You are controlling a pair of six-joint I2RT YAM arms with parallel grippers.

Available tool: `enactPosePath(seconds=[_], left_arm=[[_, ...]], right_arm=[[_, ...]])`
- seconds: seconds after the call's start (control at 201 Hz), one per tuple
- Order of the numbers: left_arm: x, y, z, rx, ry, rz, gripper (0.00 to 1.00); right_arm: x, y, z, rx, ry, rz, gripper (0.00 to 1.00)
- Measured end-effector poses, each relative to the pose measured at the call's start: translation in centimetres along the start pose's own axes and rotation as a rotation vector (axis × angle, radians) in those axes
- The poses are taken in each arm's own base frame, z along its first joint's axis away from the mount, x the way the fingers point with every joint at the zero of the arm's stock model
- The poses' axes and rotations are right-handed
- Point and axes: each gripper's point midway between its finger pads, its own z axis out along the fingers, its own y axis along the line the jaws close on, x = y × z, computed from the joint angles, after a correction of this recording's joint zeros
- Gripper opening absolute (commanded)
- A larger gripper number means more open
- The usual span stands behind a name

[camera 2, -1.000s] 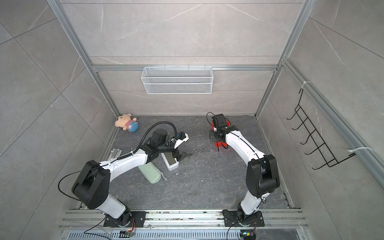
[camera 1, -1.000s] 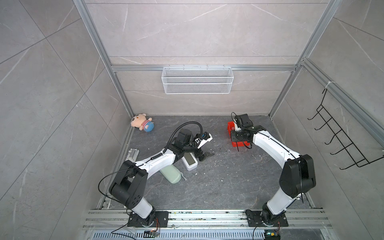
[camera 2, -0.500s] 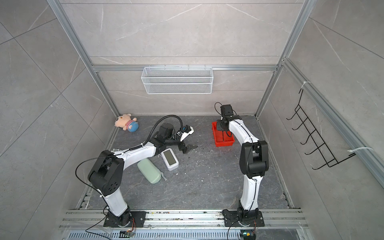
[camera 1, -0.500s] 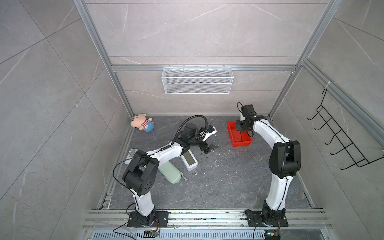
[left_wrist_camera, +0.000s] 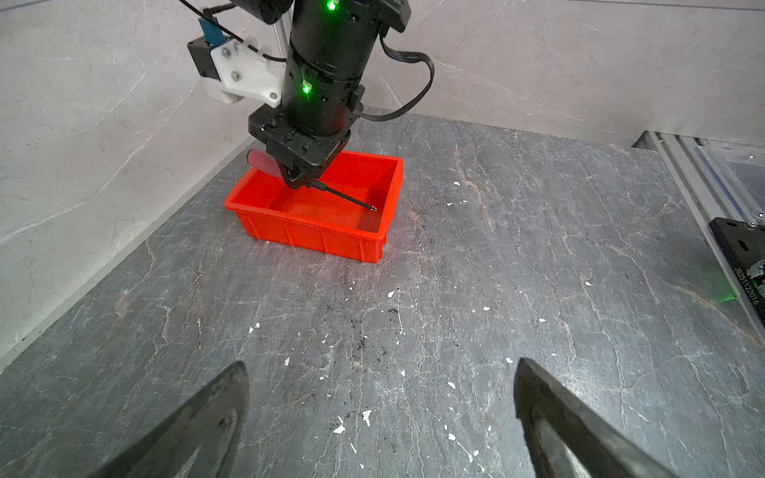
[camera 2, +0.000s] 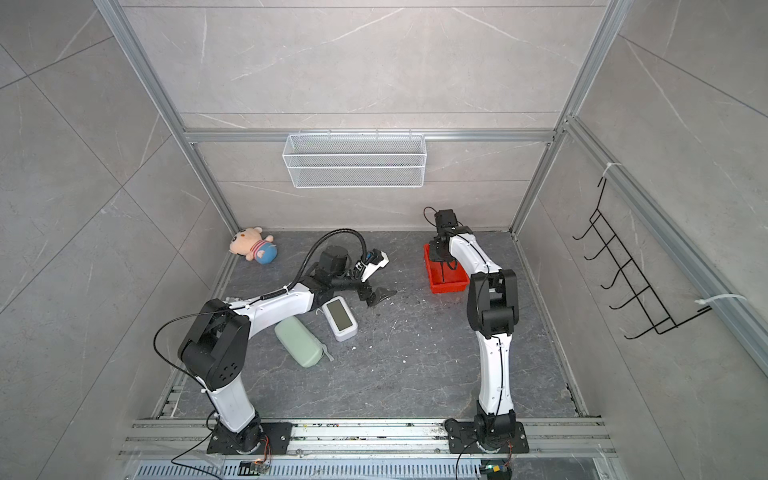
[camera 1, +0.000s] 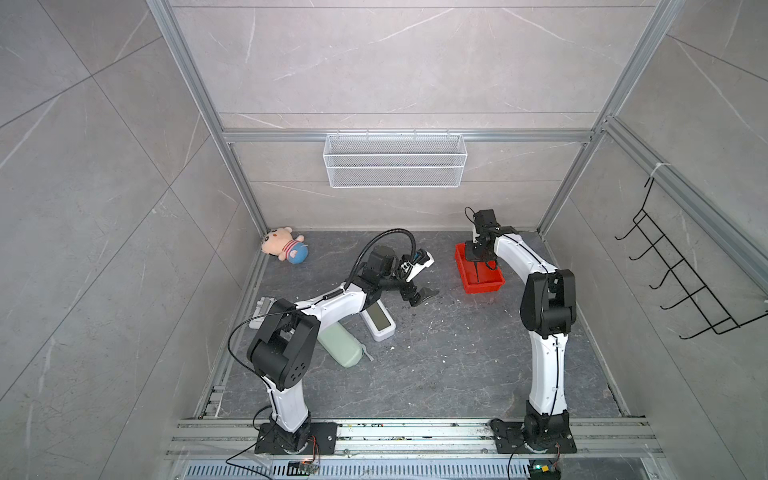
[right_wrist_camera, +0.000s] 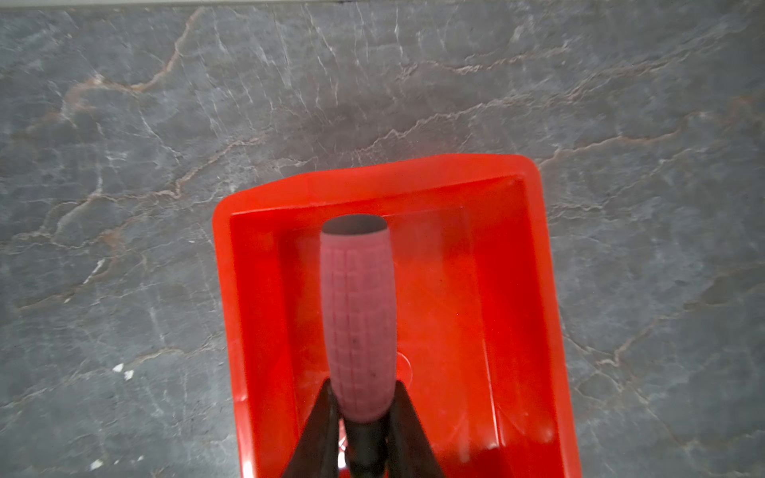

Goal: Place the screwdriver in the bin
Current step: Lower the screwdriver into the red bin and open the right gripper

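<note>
The screwdriver's handle and stem are hanging inside the bin's rim. My right gripper should next go down and let go of the screwdriver onto the bin's red bottom below the gripper.
The bin is a red plastic tray at the back right of the floor, seen in both top views. My right gripper hangs over its back end, shut on the screwdriver at the black collar. The pink-red handle sticks out beyond the right gripper toward the back wall. The thin shaft slants down over the bin's inside. My left gripper stands open and empty above bare floor, left of the bin.
A plush toy lies at the back left. A white device and a pale green case lie by the left arm. A white wire basket hangs on the back wall, a black hook rack on the right wall.
My right gripper has carried the screwdriver back toward the wall over the bin, and its arm now stands taller. My left gripper has shifted farther back and to the right, away from the white device.
</note>
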Motion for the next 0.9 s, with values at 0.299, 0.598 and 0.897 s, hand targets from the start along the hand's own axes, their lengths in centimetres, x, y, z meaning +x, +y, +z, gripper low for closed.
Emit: enactPosePath(seconds=[0.299, 0.598, 0.897], left_arm=[[0.2, -0.1, 0.0, 0.003, 0.008, -0.006, 1.00], [0.4, -0.1, 0.0, 0.005, 0.015, -0.011, 1.00], [0.5, -0.1, 0.0, 0.000, 0.019, -0.019, 1.00]], right_arm=[[0.5, 0.2, 2.3, 0.004, 0.037, -0.030, 0.00], [0.2, 0.4, 3.3, 0.002, 0.049, -0.031, 0.16], [0.3, 0.8, 3.4, -0.025, 0.054, -0.048, 0.51]])
